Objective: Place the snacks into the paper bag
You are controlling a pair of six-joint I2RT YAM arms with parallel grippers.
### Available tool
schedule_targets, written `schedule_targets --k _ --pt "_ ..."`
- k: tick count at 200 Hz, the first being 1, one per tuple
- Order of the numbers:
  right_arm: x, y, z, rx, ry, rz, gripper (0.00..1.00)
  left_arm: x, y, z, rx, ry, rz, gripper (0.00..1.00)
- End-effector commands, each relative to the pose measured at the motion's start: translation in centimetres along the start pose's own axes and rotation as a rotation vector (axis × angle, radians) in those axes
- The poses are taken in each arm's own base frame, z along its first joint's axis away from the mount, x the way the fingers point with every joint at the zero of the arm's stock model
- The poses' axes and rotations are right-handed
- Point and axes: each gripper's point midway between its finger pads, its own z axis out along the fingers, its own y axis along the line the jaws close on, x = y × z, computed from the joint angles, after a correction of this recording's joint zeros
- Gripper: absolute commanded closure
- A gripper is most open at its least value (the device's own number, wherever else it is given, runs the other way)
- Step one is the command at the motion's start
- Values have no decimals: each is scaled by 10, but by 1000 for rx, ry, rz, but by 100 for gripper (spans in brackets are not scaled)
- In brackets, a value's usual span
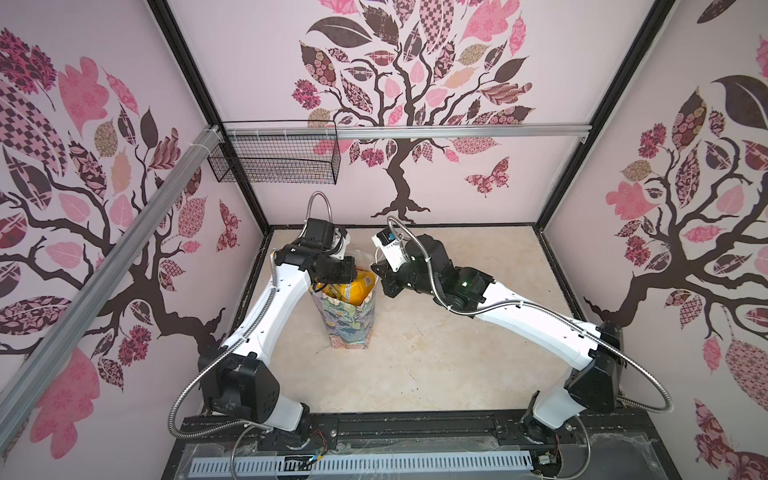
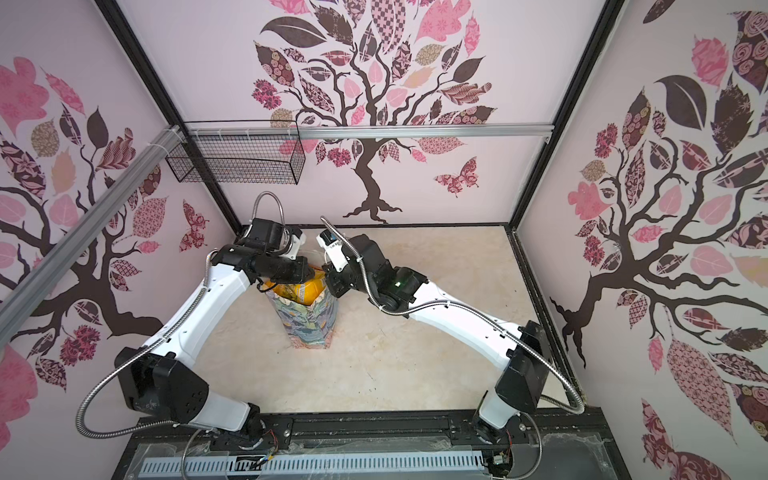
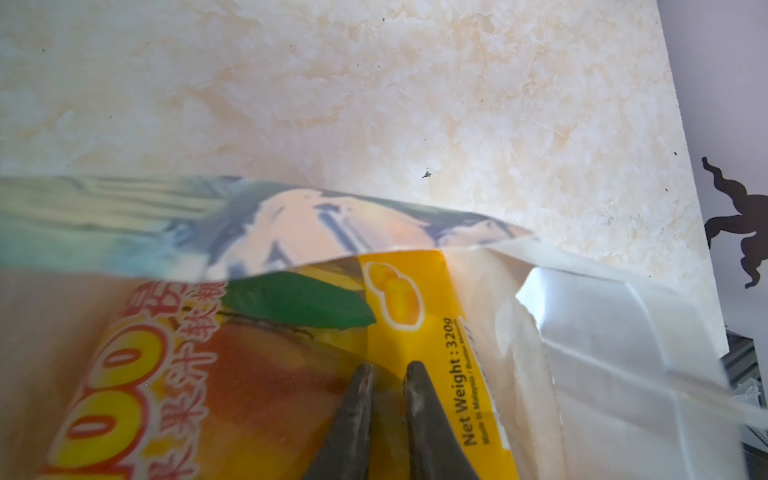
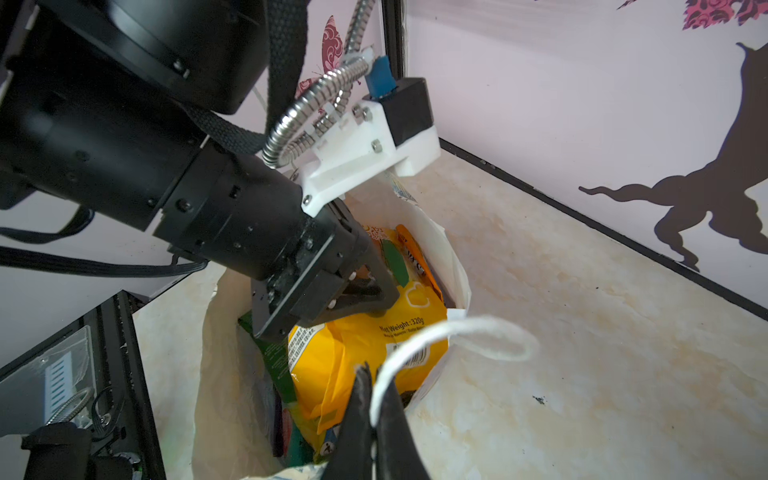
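The bare middle of the table is on the gripper's side away from the bag. My right gripper should next pull toward that middle and let go of the bag's cord handle (image 4: 490, 328) there.
The flowered paper bag (image 1: 351, 328) (image 2: 311, 328) stands upright left of the table's middle. A yellow snack packet (image 1: 355, 289) (image 4: 353, 345) lies inside its mouth, below the rim. Beside it inside the bag are a green packet (image 4: 270, 357), an orange one (image 4: 415, 253) and darker ones lower down. My left gripper (image 3: 388, 365) (image 4: 384, 297) reaches into the bag's mouth. Its fingertips lie narrowly apart on the yellow packet's face (image 3: 432, 291), and I cannot tell whether foil is pinched between them. My right gripper (image 4: 372, 374) (image 1: 388, 291) is shut on the bag's white cord handle (image 4: 490, 328) at the right rim.
A black wire mesh basket (image 1: 276, 160) (image 2: 241, 160) hangs from the aluminium rail on the back wall, upper left. Patterned walls close in three sides of the beige table (image 1: 457, 332). Both arms' bases stand on the black rail at the front edge.
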Motion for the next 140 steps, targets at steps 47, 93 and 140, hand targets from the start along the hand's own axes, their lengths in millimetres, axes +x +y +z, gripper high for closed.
schedule_targets --k 47,93,140 --pt "-27 -39 -23 77 -88 -22 100 -68 -28 -72 -83 -240 95 35" --pt "-30 -86 -36 168 -105 -2 100 -115 -38 -148 -144 -400 135 9" --pt "-24 -102 -80 262 -134 11 100 -123 -10 -198 -244 -505 73 2"
